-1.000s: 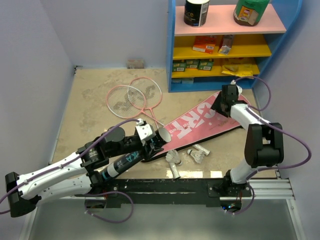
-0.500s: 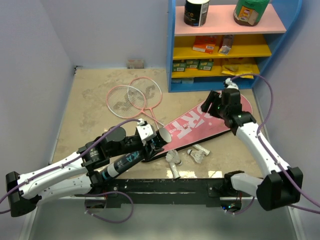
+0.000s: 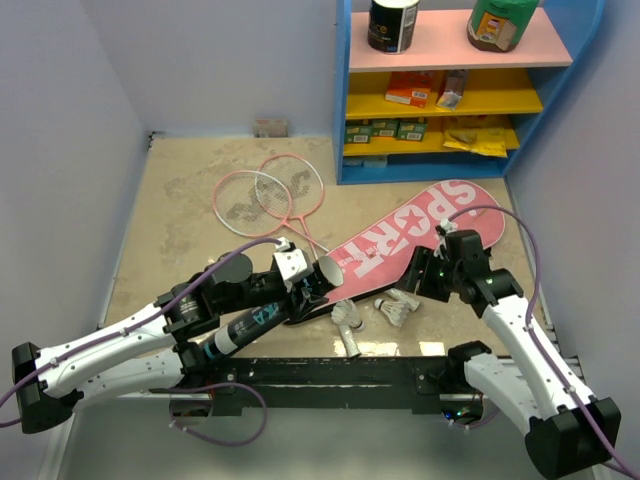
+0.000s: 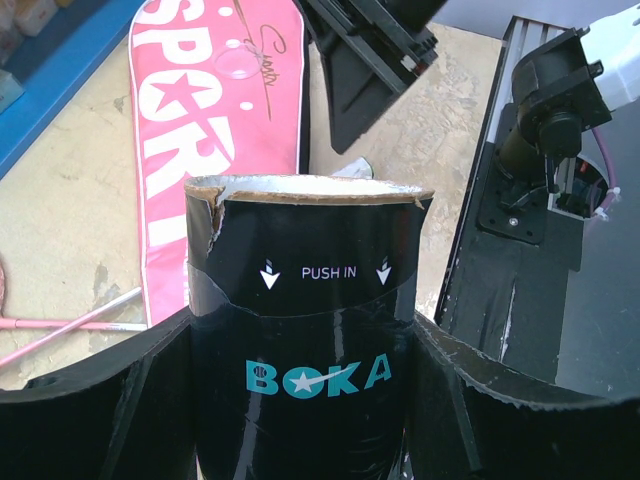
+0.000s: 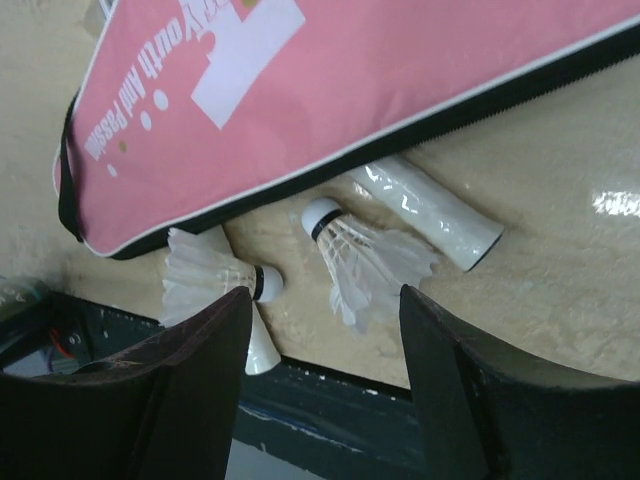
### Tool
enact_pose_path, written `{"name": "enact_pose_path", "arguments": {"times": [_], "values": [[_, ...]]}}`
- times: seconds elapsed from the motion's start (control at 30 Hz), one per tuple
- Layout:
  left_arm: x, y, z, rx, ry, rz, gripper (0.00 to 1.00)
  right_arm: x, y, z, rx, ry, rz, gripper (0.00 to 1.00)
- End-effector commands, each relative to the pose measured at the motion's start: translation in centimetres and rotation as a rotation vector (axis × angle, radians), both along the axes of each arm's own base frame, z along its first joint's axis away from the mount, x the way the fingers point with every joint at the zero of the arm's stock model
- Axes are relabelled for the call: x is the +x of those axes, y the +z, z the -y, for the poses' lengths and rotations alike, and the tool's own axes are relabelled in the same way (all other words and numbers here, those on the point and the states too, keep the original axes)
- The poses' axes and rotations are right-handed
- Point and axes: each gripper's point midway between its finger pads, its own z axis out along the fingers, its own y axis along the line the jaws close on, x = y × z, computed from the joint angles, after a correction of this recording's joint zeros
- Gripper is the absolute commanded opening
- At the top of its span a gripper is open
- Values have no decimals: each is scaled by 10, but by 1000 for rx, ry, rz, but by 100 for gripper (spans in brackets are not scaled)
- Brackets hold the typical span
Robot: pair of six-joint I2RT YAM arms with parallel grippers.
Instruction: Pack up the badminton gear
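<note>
My right gripper is open and has the shuttlecock's feathers pointing toward its fingers and the cork pointing away. It should next move down onto the feather skirt of the shuttlecock (image 3: pixel 397 315) (image 5: pixel 366 278) framed between its fingers.
My left gripper (image 3: pixel 300 288) is shut on the long black shuttle tube (image 3: pixel 250 322), held slanted with its open end toward the pink "SPORT" bag (image 3: pixel 400 235). In the left wrist view the tube (image 4: pixel 305 330), lettered BOKA, fills the space between the fingers (image 4: pixel 120 420). My right gripper (image 3: pixel 425 280) is open and empty, just above the white shuttlecocks (image 3: pixel 397 310) on the floor. In the right wrist view its gripper (image 5: pixel 325 310) frames one shuttlecock (image 5: pixel 370 255); another (image 5: pixel 210 280) lies to the left, with a white cylindrical piece (image 5: pixel 430 215) by the bag (image 5: pixel 300 90). Two pink rackets (image 3: pixel 265 195) lie crossed at the back left.
The blue shelf unit (image 3: pixel 450 90) with jars and boxes stands at the back right. The black mounting rail (image 3: pixel 340 375) runs along the near edge, close to the shuttlecocks. A small box (image 3: pixel 270 127) sits at the back wall. Walls close both sides.
My right arm swung from the bag's far end by the shelf toward the near edge and now hovers over the shuttlecocks. The left arm and tube have not moved.
</note>
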Motion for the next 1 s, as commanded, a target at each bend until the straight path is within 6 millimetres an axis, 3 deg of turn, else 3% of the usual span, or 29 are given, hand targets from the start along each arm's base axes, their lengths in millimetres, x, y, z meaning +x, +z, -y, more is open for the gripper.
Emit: {"name": "enact_pose_path", "arguments": {"times": [0.0,0.3,0.7,0.83,0.97], "values": [[-6,-9,-3,9,11,-70,7,-27,-17,-4,40,15,-107,64],[-8,-6,-6,-4,9,-68,7,-42,-43,-18,164,-24,-162,64],[-7,-8,-6,2,10,-69,7,-24,-45,-29,294,-141,-110,60],[-7,-11,-5,11,8,-72,7,-17,-46,-27,308,-180,-84,45],[-8,-14,-4,18,4,-77,7,-12,-46,-26,313,-199,-70,37]]}}
